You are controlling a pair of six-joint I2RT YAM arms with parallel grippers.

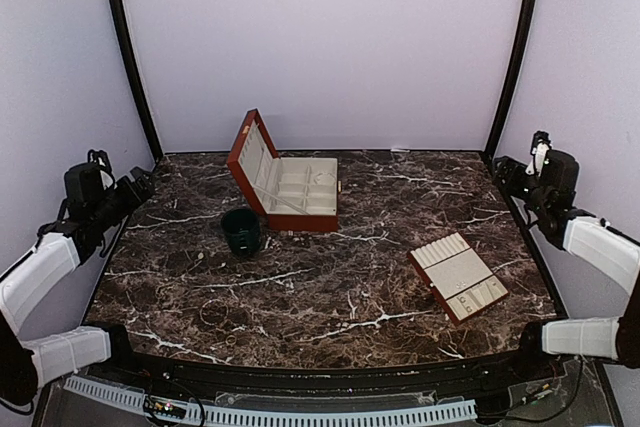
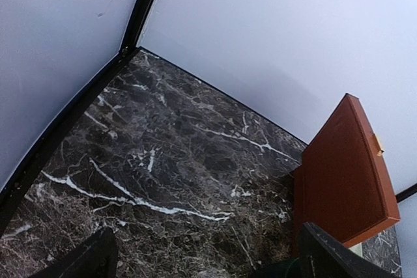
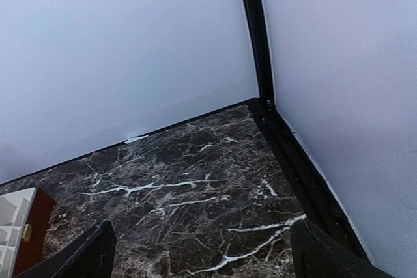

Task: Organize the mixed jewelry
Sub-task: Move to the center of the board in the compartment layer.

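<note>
The bare marble alongside the tray's box-side rim (image 1: 420, 270) leaves room for my fingers. Next, I should tilt my right gripper down and lower it to the left in the top view onto that rim.
The mixed jewelry shows mainly in the top view, as tiny pale specks on the marble: a few in front of the box (image 1: 289, 235) and one left of the middle (image 1: 201, 258). The open red-brown box (image 1: 290, 187) with cream lining stands at the back centre, and its lid's back (image 2: 345, 170) fills the right of the left wrist view. My left gripper (image 1: 137, 187) (image 2: 208, 266) is open and empty, raised at the table's far-left edge. My right gripper (image 1: 506, 173) (image 3: 207, 258) is open and empty over the far-right corner.
A dark green cup (image 1: 241, 231) stands just left of the box's front; its rim (image 2: 287, 270) peeks in low in the left wrist view. A flat cream slotted tray (image 1: 458, 276) lies at the right front. Black frame posts (image 1: 126, 47) and pale walls bound the table.
</note>
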